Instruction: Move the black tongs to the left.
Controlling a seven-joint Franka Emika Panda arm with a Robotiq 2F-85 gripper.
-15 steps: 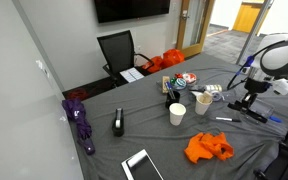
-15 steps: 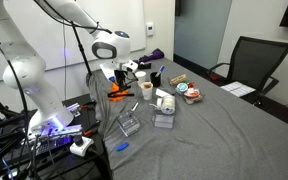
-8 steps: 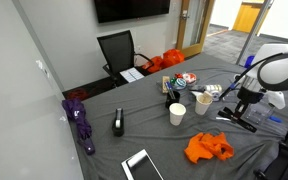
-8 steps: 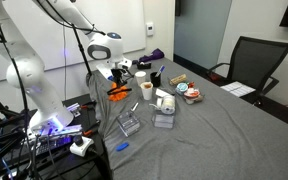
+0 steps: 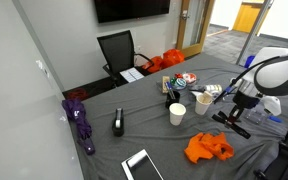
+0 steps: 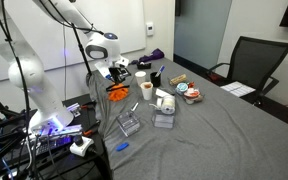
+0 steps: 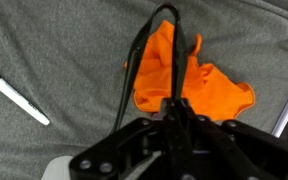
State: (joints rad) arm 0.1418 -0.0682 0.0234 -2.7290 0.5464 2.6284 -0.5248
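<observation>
I will next move my gripper down and to the left in the wrist view and release the tongs, because clear cover between the pen and the cloth is below it there.
My gripper (image 7: 174,105) is shut on the black tongs (image 7: 136,55). In the wrist view their two thin arms run up from the jaws and meet at the top. They hang above an orange cloth (image 7: 189,75) that lies on the grey table cover. In an exterior view the gripper (image 5: 238,103) holds the tongs (image 5: 231,120) just above and to the right of the orange cloth (image 5: 208,148). In an exterior view the gripper (image 6: 115,73) sits over the cloth (image 6: 119,94) toward the far end of the table's left edge.
In the wrist view a white pen (image 7: 21,102) lies on the cover left of the cloth. Two paper cups (image 5: 178,114) (image 5: 204,103), a black block with a white label (image 5: 118,123), a tablet (image 5: 141,165) and a purple object (image 5: 80,120) are on the table. An office chair (image 5: 117,52) stands behind.
The gripper, still shut on the tongs, has moved left across the table and now hangs by the orange cloth. Nothing else moved.
</observation>
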